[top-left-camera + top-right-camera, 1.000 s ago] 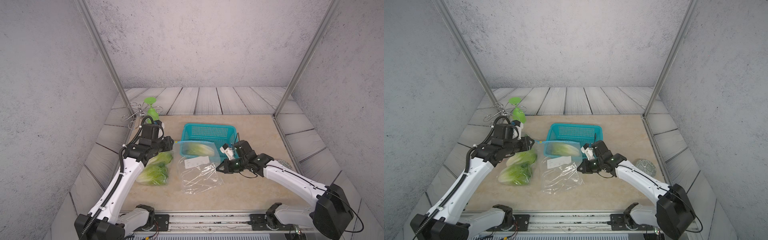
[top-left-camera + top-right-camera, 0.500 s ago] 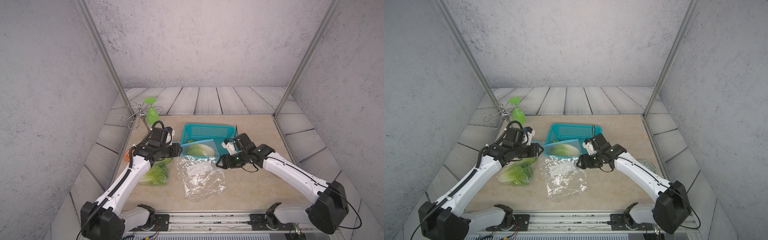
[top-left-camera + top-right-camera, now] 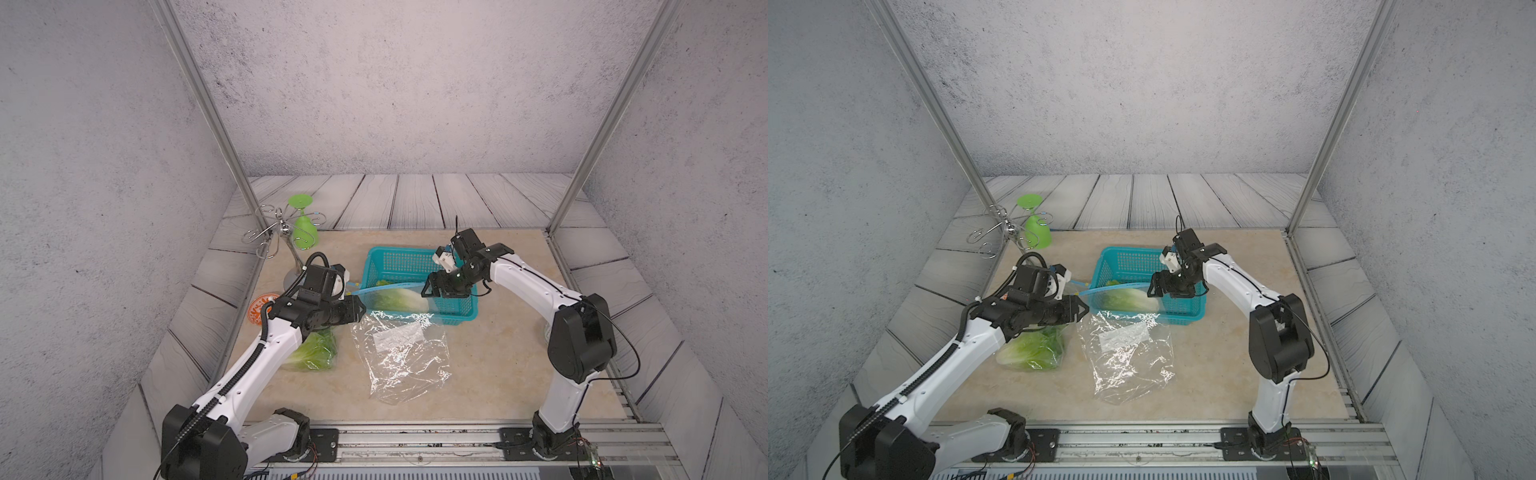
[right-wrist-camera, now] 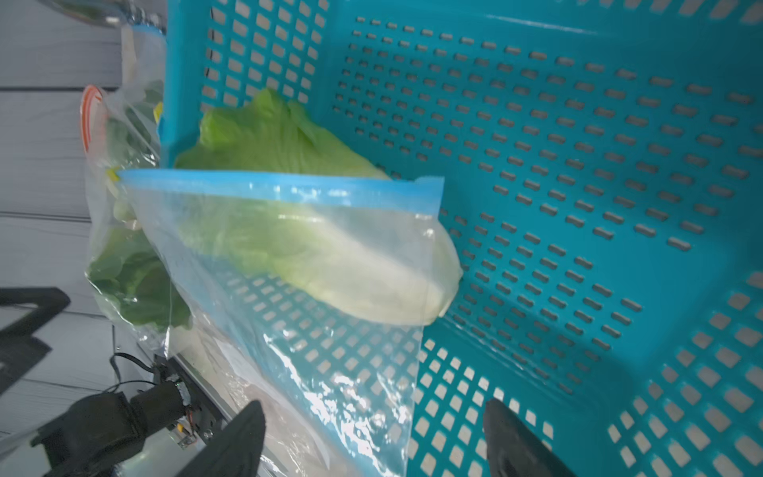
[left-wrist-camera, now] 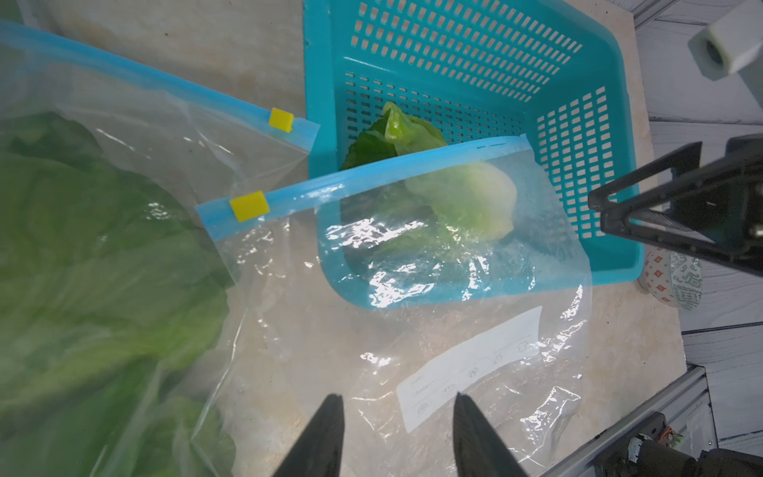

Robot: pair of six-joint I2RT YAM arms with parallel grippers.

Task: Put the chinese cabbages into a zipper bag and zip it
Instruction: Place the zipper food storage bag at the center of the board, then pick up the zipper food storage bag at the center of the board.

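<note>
I need to move my right gripper gently toward the left gripper next, onto the clear zipper bag's side edge (image 3: pixel 434 304) (image 4: pixel 411 421) below the blue zip, because that edge runs between the right gripper's spread fingers.
A clear zipper bag (image 3: pixel 403 357) (image 3: pixel 1125 357) with a blue zip strip and yellow slider lies on the table, its top draped over the teal basket's front wall. One chinese cabbage (image 3: pixel 399 300) (image 5: pixel 466 198) (image 4: pixel 330 256) lies in the basket behind the bag's top, its base poking past the bag's side. More chinese cabbages (image 3: pixel 316 351) (image 3: pixel 1034 349) (image 5: pixel 82 268) sit in a second zipper bag under my left arm. My left gripper (image 3: pixel 358 309) (image 5: pixel 396 413) hovers open over the clear bag. My right gripper (image 3: pixel 430 289) (image 4: pixel 371 433) stands wide open by the bag's corner, gripping nothing.
The teal perforated basket (image 3: pixel 409 251) (image 5: pixel 454 53) stands mid-table. At the back left a green goblet (image 3: pixel 304 228) hangs on a wire rack (image 3: pixel 270 237). An orange disc (image 3: pixel 259 307) lies left of my left arm. A patterned cup (image 5: pixel 669 281) sits right of the basket.
My right gripper has opened, let go of the bag's right side and moved back toward the basket. My left gripper has moved right, off the bagged cabbages and over the clear bag.
</note>
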